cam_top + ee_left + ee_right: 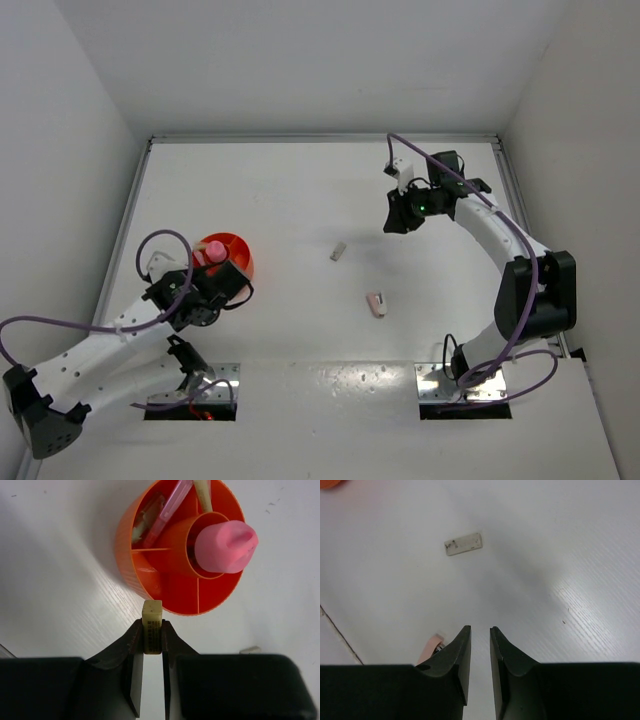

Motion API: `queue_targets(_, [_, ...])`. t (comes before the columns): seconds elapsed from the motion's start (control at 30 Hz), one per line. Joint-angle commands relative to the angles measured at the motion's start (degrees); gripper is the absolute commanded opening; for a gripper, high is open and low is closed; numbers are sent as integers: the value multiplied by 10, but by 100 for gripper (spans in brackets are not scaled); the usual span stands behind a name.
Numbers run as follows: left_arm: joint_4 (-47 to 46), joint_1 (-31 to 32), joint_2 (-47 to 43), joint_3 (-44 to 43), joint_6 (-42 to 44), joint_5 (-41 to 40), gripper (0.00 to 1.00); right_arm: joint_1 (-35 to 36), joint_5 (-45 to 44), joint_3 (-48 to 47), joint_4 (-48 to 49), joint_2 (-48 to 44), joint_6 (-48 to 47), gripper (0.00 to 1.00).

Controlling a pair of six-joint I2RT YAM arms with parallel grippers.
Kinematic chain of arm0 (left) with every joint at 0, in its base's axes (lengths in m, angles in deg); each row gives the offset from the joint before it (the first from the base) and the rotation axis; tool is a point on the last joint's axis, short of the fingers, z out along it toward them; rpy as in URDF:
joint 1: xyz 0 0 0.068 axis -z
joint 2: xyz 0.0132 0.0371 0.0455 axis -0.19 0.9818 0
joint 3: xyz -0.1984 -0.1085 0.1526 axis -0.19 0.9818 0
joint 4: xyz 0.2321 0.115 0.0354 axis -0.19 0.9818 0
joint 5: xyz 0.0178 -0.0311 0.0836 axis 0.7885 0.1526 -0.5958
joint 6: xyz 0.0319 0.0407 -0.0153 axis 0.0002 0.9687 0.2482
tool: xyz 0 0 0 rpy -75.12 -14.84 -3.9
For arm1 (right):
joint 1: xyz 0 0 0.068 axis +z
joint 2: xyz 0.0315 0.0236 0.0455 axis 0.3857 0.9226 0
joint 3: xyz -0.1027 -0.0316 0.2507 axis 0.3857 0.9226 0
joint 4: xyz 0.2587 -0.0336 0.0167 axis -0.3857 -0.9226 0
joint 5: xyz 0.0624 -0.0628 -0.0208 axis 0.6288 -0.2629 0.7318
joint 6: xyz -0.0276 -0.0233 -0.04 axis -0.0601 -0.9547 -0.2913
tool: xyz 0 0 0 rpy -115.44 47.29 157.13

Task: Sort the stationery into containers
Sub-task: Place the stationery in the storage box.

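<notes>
Next, my left gripper moves outward across the bowl's near rim over the bowl's sections beside the pink capped cylinder (226,547). It then releases the beige stub, as those sections stand empty.
The orange divided bowl (240,256) stands at the left; its rim (125,555) fills the top of the left wrist view. In it are a pink capped cylinder (226,547), a pink stick (170,512) and a beige stick (202,495). My left gripper (238,287) is shut on a small beige stub (152,622), held upright just short of the bowl's near rim. My right gripper (393,222) hovers at the far right, jaws a narrow gap apart and empty (480,630). A beige stub (338,251) (464,544) and a pink stub (376,304) (430,647) lie mid-table.
White walls close in the table at the left, back and right. The arm bases and two metal mounting plates (462,383) sit along the near edge. A purple cable loops over the left arm (160,240).
</notes>
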Motion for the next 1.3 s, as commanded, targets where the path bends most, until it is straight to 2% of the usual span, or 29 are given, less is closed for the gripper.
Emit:
queue_targets(0.0, [-9,-17,17,0,-150,-32,0,-2,18,-7,11,-22,2,23])
queue_targets(0.23, [-70,-47,45,0,-124,-39,0,-2,23,-2,11,-22,2,24])
queue_targets(0.4, [-110,-78,63,13,-96,-33,6,-7,23,-2,11,-22,2,24])
queue_targets(0.57, [-132,-98,81,19,-78,-17,8,-7,23,-2,11,-22,2,24])
queue_targets(1.07, [-147,-120,81,36,-51,-1,40,-12,34,-2,11,-22,2,24])
queue_targets(1.23, [-147,-120,76,30,-39,4,41,-12,34,-2,11,-22,2,24])
queue_targets(1.27, [-147,-120,69,22,-34,4,34,-12,34,-2,11,-22,2,24])
